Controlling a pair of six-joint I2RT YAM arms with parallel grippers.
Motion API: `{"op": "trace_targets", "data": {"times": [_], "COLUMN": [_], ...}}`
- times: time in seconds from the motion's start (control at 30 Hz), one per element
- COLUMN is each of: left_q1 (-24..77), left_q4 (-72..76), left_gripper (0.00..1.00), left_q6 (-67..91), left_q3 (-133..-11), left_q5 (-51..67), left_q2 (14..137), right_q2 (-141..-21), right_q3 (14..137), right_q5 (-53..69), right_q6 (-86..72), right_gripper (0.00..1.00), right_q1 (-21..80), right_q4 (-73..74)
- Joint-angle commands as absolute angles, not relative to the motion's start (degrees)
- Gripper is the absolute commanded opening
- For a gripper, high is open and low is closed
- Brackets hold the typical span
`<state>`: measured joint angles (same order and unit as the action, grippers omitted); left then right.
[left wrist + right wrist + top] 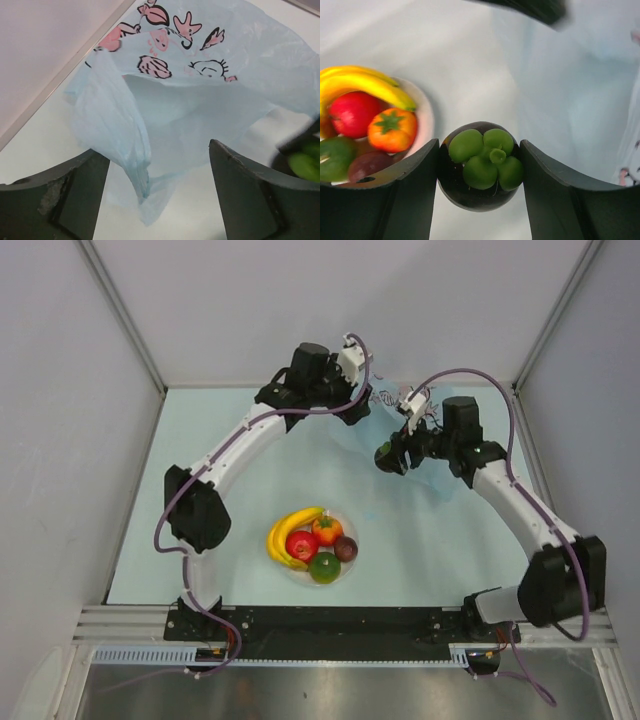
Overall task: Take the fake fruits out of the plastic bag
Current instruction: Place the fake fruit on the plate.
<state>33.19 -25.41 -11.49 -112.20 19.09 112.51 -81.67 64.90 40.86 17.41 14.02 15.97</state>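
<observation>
I will next move my right gripper back over the plate and down between the green fruit (324,566) and orange-red fruit, because the other fruits already lie together there.
The light-blue plastic bag (425,465) lies crumpled at the back of the table. In the left wrist view its printed side (200,95) faces me. My left gripper (356,412) is open above the bag's edge, and a twisted handle lies between its fingers (250,195) untouched. My right gripper (388,458) is shut on a dark purple fruit with a green cap (480,167), held above the table beside the bag (580,90). A banana (290,530), red apple (302,546), orange-red fruit (326,529), green fruit (324,566) and another purple fruit (346,548) lie on the plate.
The white plate (297,575) sits at the front middle of the table; its rim shows in the right wrist view (427,117). Grey walls close in the back and both sides. The arm bases stand at the near edge.
</observation>
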Motion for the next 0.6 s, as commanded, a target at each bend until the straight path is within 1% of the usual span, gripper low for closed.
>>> {"op": "trace_targets", "data": {"times": [0.0, 0.03, 0.07, 0.1, 0.13, 0.17, 0.2, 0.23, 0.27, 0.3, 0.4, 0.47, 0.57], "left_q1": [31.6, 31.3, 30.8, 30.5, 30.2, 29.6, 29.4, 29.0, 28.6, 28.1, 25.3, 22.1, 20.0], "left_q4": [-25.1, -25.6, -26.0, -26.4, -26.8, -27.0, -27.1, -27.7, -28.1, -28.5, -29.5, -30.8, -32.1], "left_gripper": [0.89, 0.9, 0.96, 0.98, 0.98, 1.0, 1.0, 1.0, 1.0, 1.0, 1.0, 1.0, 1.0], "left_q6": [-7.7, -7.5, -7.1, -7.0, -7.1, -8.2, -9.0, -9.8, -11.5, -12.3, -13.0, -12.4, -12.8], "left_q3": [-110.9, -110.0, -109.1, -106.6, -104.9, -102.8, -98.2, -96.0, -93.6, -88.7, -80.5, -77.5, -72.3], "left_q5": [17.2, 17.2, 16.4, 15.7, 15.2, 15.0, 14.9, 14.5, 14.2, 13.5, 13.9, 15.3, 17.0], "left_q2": [102.8, 101.2, 99.2, 97.2, 92.3, 89.7, 87.0, 81.1, 78.4, 75.3, 64.9, 59.2, 54.4], "right_q2": [-72.3, -71.5, -70.2, -70.0, -69.9, -69.9, -70.3, -70.5, -70.7, -71.6, -73.4, -75.8, -78.6], "right_q3": [63.9, 62.1, 61.4, 61.2, 61.1, 61.1, 61.1, 61.1, 61.1, 61.2, 61.2, 61.2, 61.2], "right_q5": [37.5, 35.0, 33.9, 33.2, 32.7, 32.2, 31.2, 29.5, 28.9, 28.2, 24.9, 23.6, 23.4], "right_q6": [27.9, 28.1, 28.0, 27.4, 26.6, 26.7, 27.5, 29.0, 32.0, 33.9, 37.4, 36.3, 35.9], "right_gripper": [0.28, 0.29, 0.28, 0.29, 0.29, 0.29, 0.3, 0.3, 0.31, 0.31, 0.31, 0.31, 0.31], "right_q1": [21.5, 25.0, 26.8, 28.6, 30.0, 33.3, 35.1, 36.9, 41.1, 43.2, 51.3, 53.3, 56.1], "right_q4": [24.2, 23.9, 23.6, 23.3, 23.3, 23.4, 23.8, 24.2, 24.7, 25.7, 26.4, 25.7, 24.7]}}
